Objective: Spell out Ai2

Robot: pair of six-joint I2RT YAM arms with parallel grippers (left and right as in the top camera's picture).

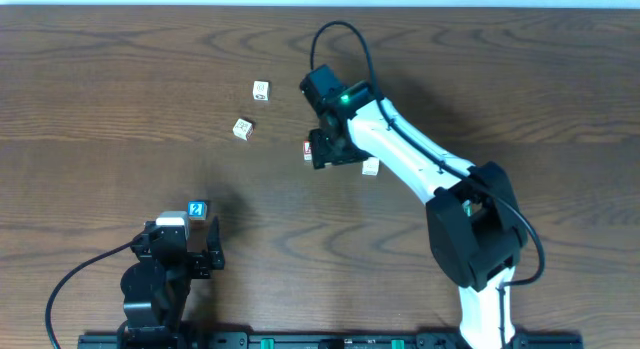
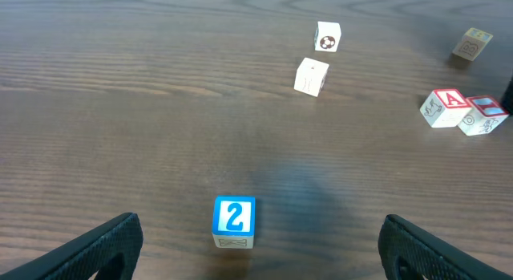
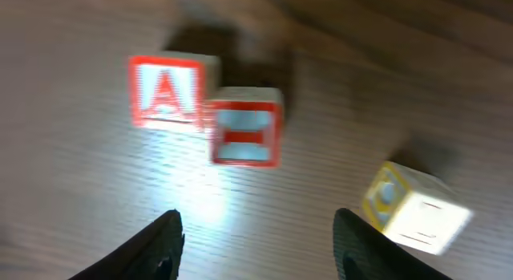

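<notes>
My right gripper lowers next and turns slightly to straddle the red-framed "I" block [image 3: 245, 126], because the "A" block touches its side where one finger goes.
A blue "2" block [image 2: 234, 220] stands on the table just ahead of my open, empty left gripper [image 2: 260, 256], between the lines of its fingers; in the overhead view the block [image 1: 197, 209] is beyond that gripper [image 1: 182, 241]. A red "A" block [image 3: 166, 91] touches a red-framed "I" block [image 3: 245, 126]. My right gripper [image 3: 260, 240] is open and empty just short of them, and in the overhead view [image 1: 322, 149] it covers most of the pair. Both blocks also show in the left wrist view, the "A" [image 2: 445, 107] and the "I" [image 2: 483, 114].
A yellow-faced block [image 3: 413, 208] lies right of the right gripper; it also shows in the overhead view [image 1: 370, 167]. Two white blocks [image 1: 261, 90] [image 1: 242, 128] lie left of the right arm. The brown wooden table [image 1: 100, 109] carries everything.
</notes>
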